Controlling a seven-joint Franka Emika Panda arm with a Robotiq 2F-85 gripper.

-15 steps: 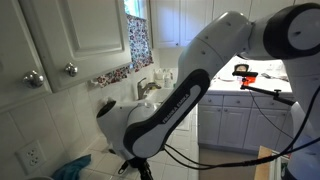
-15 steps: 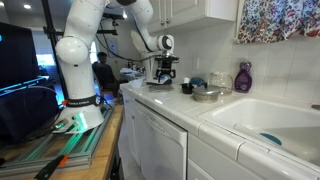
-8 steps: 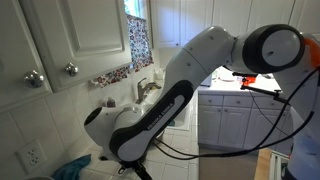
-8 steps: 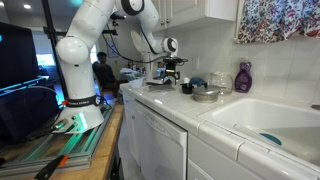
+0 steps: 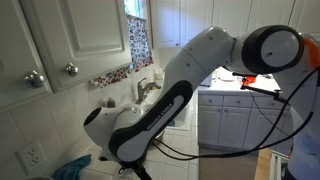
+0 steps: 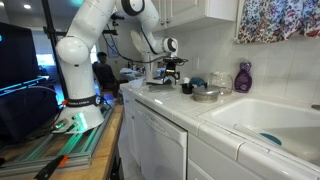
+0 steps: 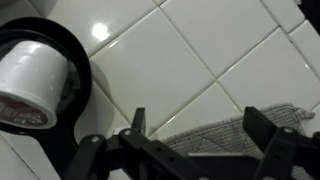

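Note:
The robot will next lower its gripper's open fingers toward the right in the wrist view, around the edge of the grey woven cloth [image 7: 215, 135], because it lies down that way.
My gripper [image 7: 200, 120] is open and empty, its two black fingers spread above a white tiled counter [image 7: 170, 60]. Between and just beyond the fingers lies the edge of a grey woven cloth [image 7: 215, 135]. To the left stands a small black pan [image 7: 80, 75] with a white cup [image 7: 28, 80] in it. In an exterior view the gripper [image 6: 172, 70] hangs over the near end of the counter [image 6: 165, 97]. In an exterior view the arm [image 5: 190, 80] fills the frame and hides the gripper.
On the counter are a white cup [image 6: 186, 88], a metal bowl [image 6: 207, 94] and a purple bottle [image 6: 243, 77]. A sink [image 6: 262, 120] holds a blue item [image 6: 270, 139]. There are cabinet doors with knobs [image 5: 70, 69], a faucet [image 5: 148, 88] and a blue cloth [image 5: 72, 168].
A second ago the arm swung sideways and the gripper shifted slightly along the counter. In the last half second nothing has visibly moved.

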